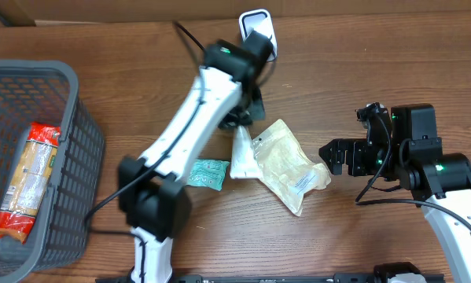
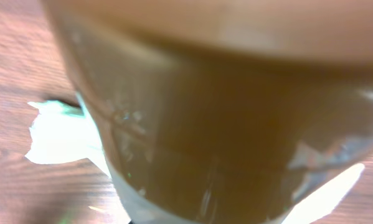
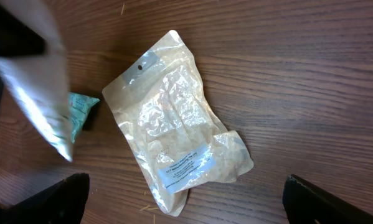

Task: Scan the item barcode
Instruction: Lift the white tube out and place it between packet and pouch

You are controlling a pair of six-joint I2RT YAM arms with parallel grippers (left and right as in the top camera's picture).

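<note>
The white tube still hangs above the table. My left gripper should lower toward the gap (image 1: 241,185) between teal packet and clear pouch and release the white tube's top.
My left gripper (image 1: 245,118) is shut on the top of a white tube (image 1: 242,153), which hangs down over the table's middle. The tube fills the left wrist view as a blurred brownish cap with a white edge (image 2: 223,124), hiding the fingers, and shows at the left of the right wrist view (image 3: 37,87). A white scanner (image 1: 257,27) stands at the table's far edge, beyond the left gripper. A clear pouch of beige contents with a label (image 1: 288,167) (image 3: 174,124) lies flat. My right gripper (image 1: 329,157) (image 3: 189,199) stands open just right of it, holding nothing.
A small teal packet (image 1: 209,173) (image 3: 81,107) lies left of the hanging tube. A dark grey basket (image 1: 78,157) at the left edge holds a long orange and red package (image 1: 27,181). Cardboard runs along the back.
</note>
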